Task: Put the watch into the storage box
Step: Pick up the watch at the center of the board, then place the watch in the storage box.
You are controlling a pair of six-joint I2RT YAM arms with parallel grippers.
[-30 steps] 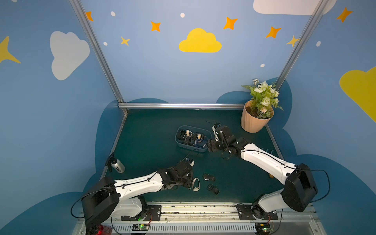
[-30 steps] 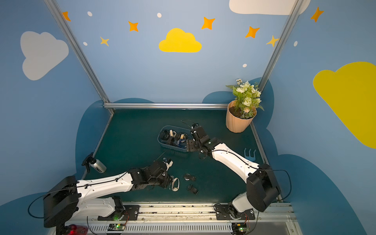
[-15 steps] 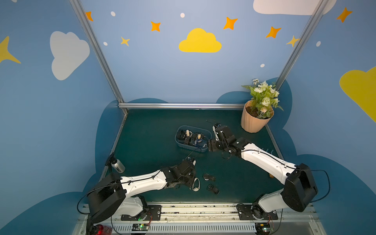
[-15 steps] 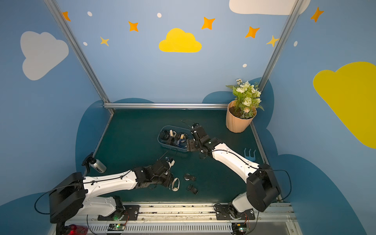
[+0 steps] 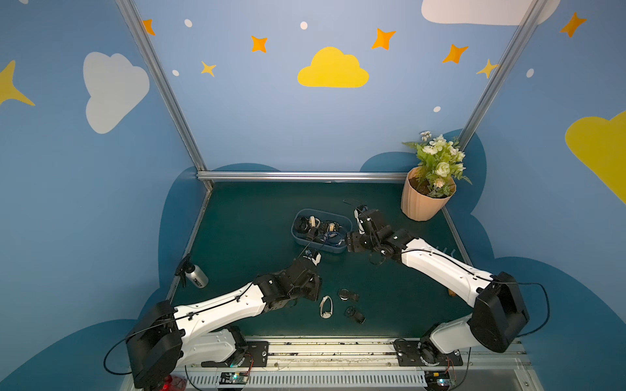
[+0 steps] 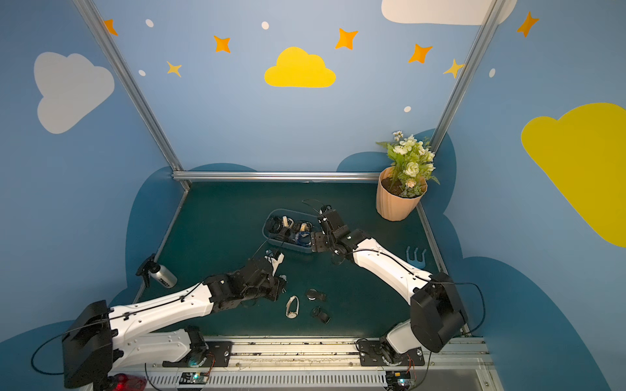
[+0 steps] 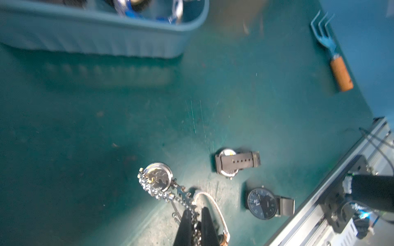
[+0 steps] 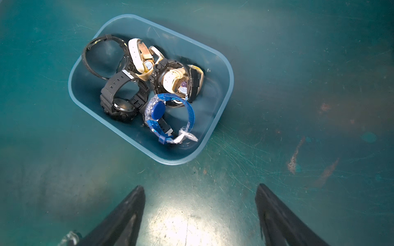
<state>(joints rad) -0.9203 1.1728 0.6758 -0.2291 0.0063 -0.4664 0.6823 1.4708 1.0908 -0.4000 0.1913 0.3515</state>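
Note:
The watches inside the storage box (image 7: pixel 123 7) lie outward behind the storage box's near rim. Next I need to carry the silver watch's band in my left gripper over that rim and release it there.
In the left wrist view my left gripper (image 7: pixel 195 211) is shut on the jewelled metal band of a silver watch (image 7: pixel 158 177), whose round case hangs out past the fingertips over the green mat. A white-strapped watch (image 7: pixel 215 206) lies right beside the fingers. Two black watches (image 7: pixel 236 163) (image 7: pixel 264 203) lie close by on the mat. In both top views the blue-grey storage box (image 5: pixel 338 251) (image 6: pixel 288 248) stands mid-table with several watches inside. My right gripper (image 8: pixel 199 191) hovers open and empty just off the box's rim (image 8: pixel 226 89).
A peach flowerpot (image 5: pixel 423 203) with flowers stands at the back right corner. A metal spray bottle (image 5: pixel 196 277) lies at the left edge. A small blue rake (image 6: pixel 416 257) lies by the right wall. The metal rail (image 5: pixel 321 348) runs along the front.
My left gripper has closed onto the silver watch's band and its arm has shifted slightly. The right arm has stayed still and open.

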